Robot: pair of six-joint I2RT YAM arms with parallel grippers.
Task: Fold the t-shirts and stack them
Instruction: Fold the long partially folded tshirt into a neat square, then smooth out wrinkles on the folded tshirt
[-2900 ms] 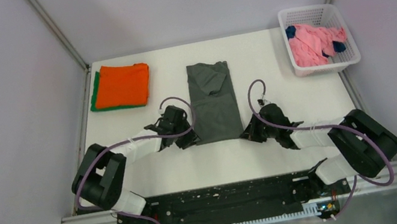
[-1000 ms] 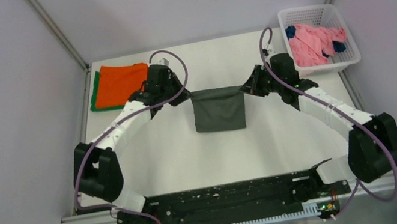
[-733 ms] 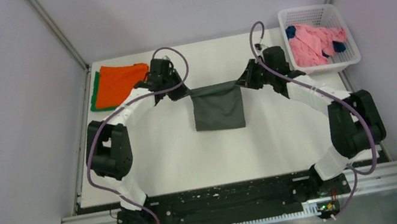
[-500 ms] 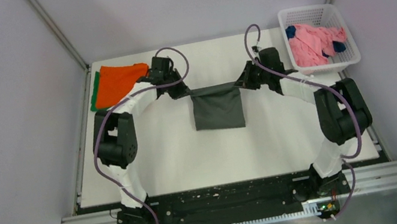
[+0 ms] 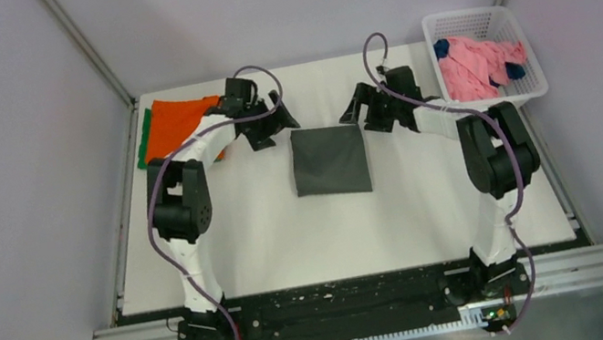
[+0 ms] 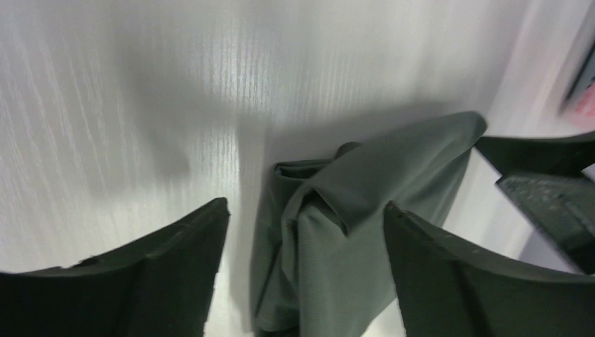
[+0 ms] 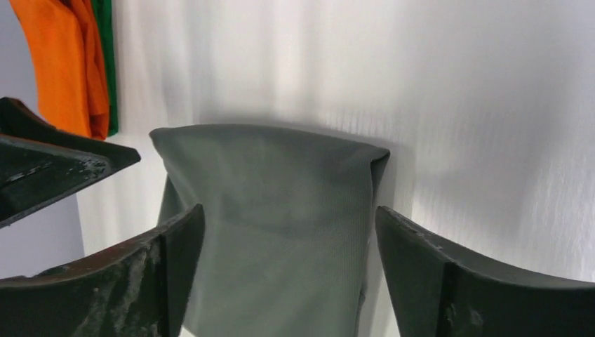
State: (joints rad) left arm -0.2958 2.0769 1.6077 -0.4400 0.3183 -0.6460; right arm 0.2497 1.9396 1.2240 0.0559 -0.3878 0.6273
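Observation:
Next, the left gripper moves back and down to close on the folded grey t-shirt's closer side edge (image 5: 294, 160) (image 6: 270, 260), as it lies below and toward my base.
The dark olive-grey t-shirt (image 5: 329, 160) lies folded in a short rectangle at the table's middle. My left gripper (image 5: 274, 126) hovers open just past its far left corner, and my right gripper (image 5: 360, 116) hovers open past its far right corner. In the left wrist view the grey shirt's bunched corner (image 6: 393, 161) lies loose below the spread left gripper (image 6: 305, 206). The right wrist view shows the shirt's folded edge (image 7: 266, 175) free under the open right gripper (image 7: 289, 209). An orange t-shirt (image 5: 179, 126) lies folded on a green one (image 5: 143, 141) at the far left.
A white lattice basket (image 5: 468, 14) at the far right corner holds a pink t-shirt (image 5: 475, 67) and a navy one (image 5: 441, 48). Both arms stretch across the table's far half. The enclosure walls stand close on the left and right.
Both grippers carried the grey shirt's near edge to the far edge, folding it in half. They have since let go, opened and lifted a little away.

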